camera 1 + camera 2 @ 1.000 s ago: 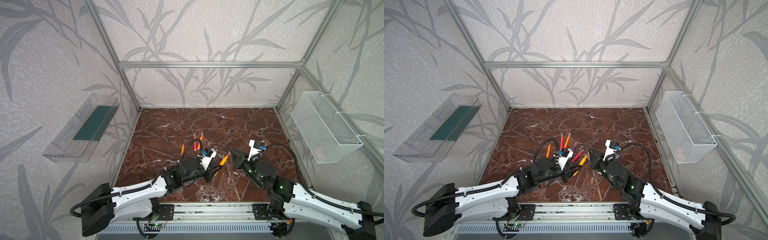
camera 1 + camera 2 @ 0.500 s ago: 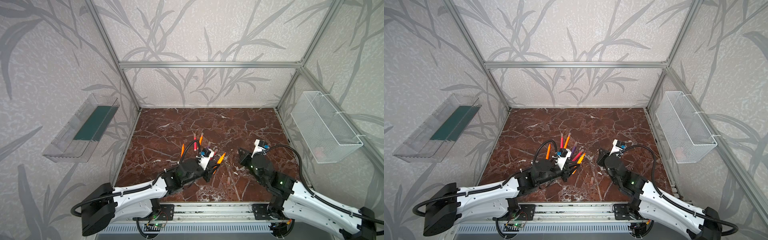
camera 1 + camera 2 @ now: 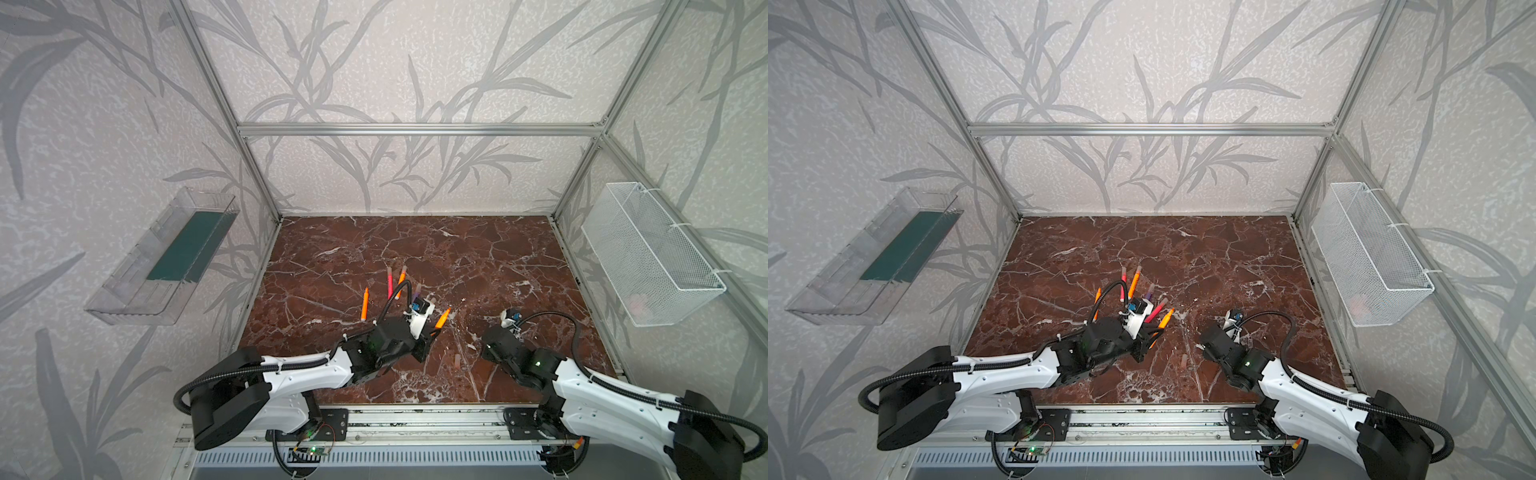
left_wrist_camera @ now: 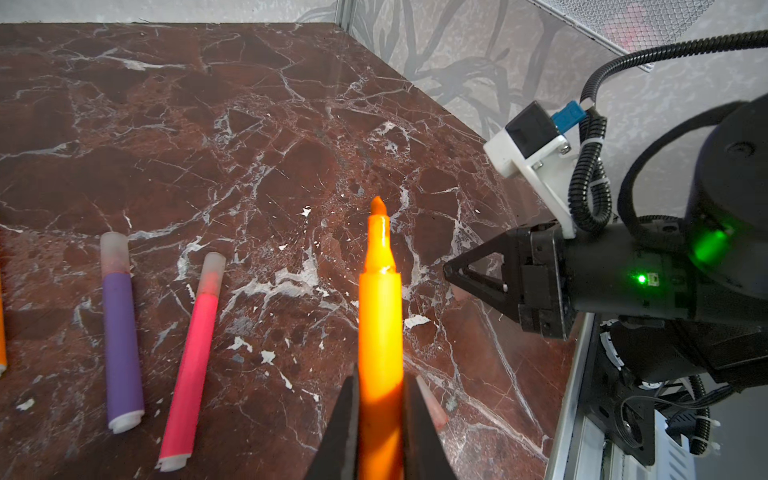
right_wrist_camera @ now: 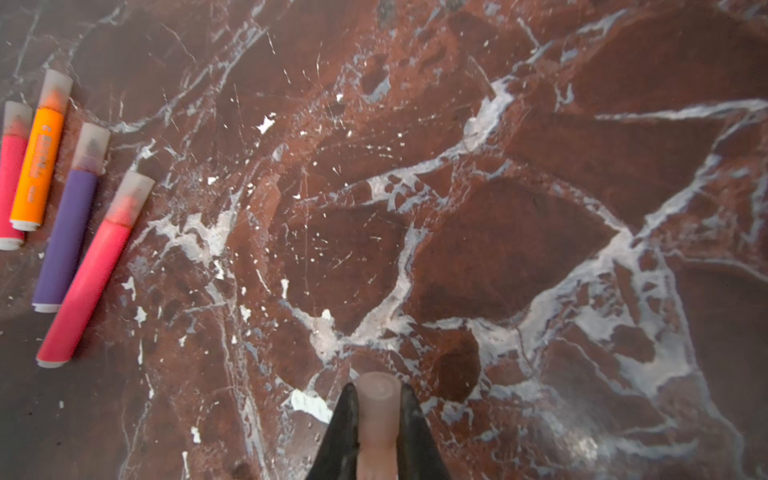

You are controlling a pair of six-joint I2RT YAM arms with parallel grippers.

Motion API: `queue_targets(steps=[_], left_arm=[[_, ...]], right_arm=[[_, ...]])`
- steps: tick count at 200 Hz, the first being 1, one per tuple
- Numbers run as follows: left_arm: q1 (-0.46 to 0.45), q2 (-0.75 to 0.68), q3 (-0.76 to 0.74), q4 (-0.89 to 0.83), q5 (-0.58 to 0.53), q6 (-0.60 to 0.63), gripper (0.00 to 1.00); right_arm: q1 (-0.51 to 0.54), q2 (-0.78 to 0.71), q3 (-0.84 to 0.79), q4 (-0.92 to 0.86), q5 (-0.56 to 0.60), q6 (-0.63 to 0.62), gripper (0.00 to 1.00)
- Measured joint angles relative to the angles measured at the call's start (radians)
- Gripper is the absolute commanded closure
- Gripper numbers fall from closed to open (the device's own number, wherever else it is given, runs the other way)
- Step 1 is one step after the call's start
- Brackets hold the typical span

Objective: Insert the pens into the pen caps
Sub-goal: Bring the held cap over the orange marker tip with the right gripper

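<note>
My right gripper lowers to the veined marble floor close below its fingers next. It then releases the pinkish pen cap there, since that spot is empty.
My left gripper (image 4: 380, 376) is shut on an uncapped orange pen (image 4: 380, 316), whose pointed tip sticks out towards the right arm; both top views show that pen (image 3: 441, 318) (image 3: 1165, 319) raised over the front middle of the floor. My right gripper (image 5: 376, 388) is shut on a pale pinkish pen cap (image 5: 379, 415), and it (image 4: 446, 272) stands apart from the pen tip. One loose pen cap (image 3: 456, 360) lies on the floor between the arms. Capped pens lie behind the left arm: purple (image 4: 120, 345), pink (image 4: 191, 357), orange (image 5: 39, 166), pink (image 5: 10, 178).
Another orange pen (image 3: 364, 304) lies alone to the left of the group. The marble floor (image 3: 457, 257) is fenced by an aluminium frame. A clear tray (image 3: 166, 257) hangs on the left wall and a white mesh basket (image 3: 648, 257) on the right wall.
My right gripper, with the cap in it, has drawn back to the right, away from the orange pen's tip. The left gripper and its pen have hardly moved.
</note>
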Motion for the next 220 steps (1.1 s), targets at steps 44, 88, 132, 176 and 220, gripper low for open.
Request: queue_targets(steps=[44,88,132,176,220], left_arm=[[0.000,0.003,0.005,0.019,0.003,-0.009,1.00],[0.000,0.020,0.013,0.032,0.008,-0.016,1.00],[0.000,0.021,0.013,0.034,0.012,-0.016,1.00],[0.000,0.030,0.014,0.040,0.019,-0.016,1.00],[0.000,0.049,0.019,0.040,0.029,-0.016,1.00]], right_arm=[[0.000,0.075,-0.031,0.031,-0.029,-0.002,0.91],[0.000,0.163,-0.003,0.095,-0.047,-0.008,0.69],[0.000,0.051,0.006,0.011,-0.080,-0.034,0.39],[0.000,-0.307,0.026,-0.068,-0.117,-0.073,0.34],[0.000,-0.472,0.029,0.008,-0.208,-0.100,0.34]])
